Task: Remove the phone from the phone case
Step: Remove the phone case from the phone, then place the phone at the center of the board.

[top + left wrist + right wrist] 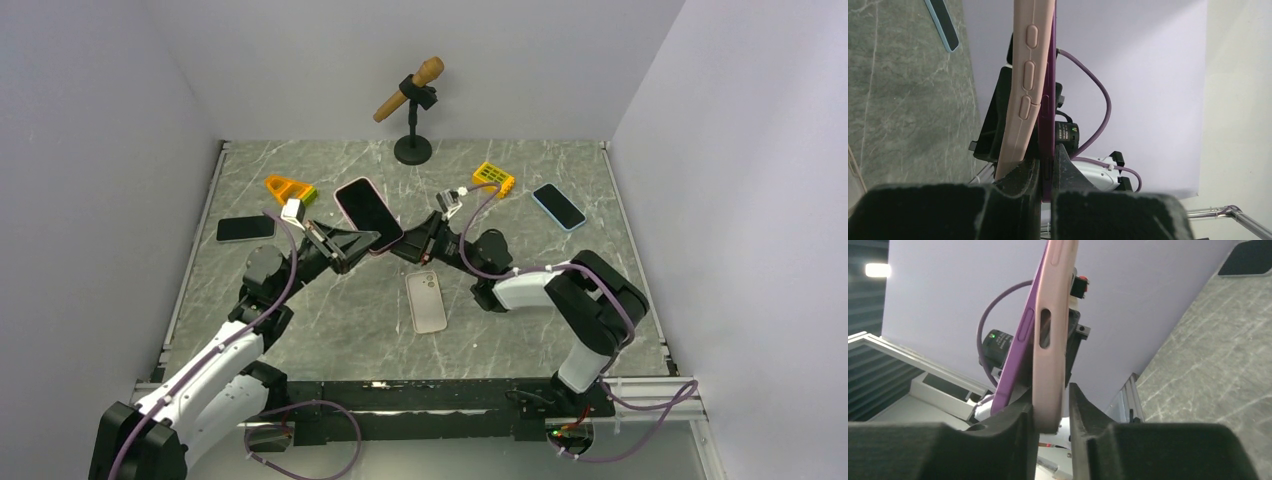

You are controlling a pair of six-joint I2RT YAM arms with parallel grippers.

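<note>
The phone will go left in the top view with my left gripper, down onto bare table beside the black phone's near edge point(230, 254).
The phone point(368, 210), dark-screened and purple-edged, is held tilted in the air above the table middle, with the pink phone case point(347, 187) on its rim. My left gripper point(368, 241) is shut on the phone's purple edge point(1053, 125). In the left wrist view the case point(1025, 85) stands peeled off, outside that gripper's left finger. My right gripper point(1052, 400) straddles the case's lower edge point(1050, 365). One finger touches the case, and a thin gap shows at the other. The purple phone point(1015, 357) lies outside those jaws.
A beige phone point(427, 301) lies face down under the grippers. A black phone point(245, 228) is at the left and a blue-cased phone point(558, 206) at the right. An orange block point(290, 188), a yellow block point(494, 179) and a microphone stand point(413, 110) sit at the back.
</note>
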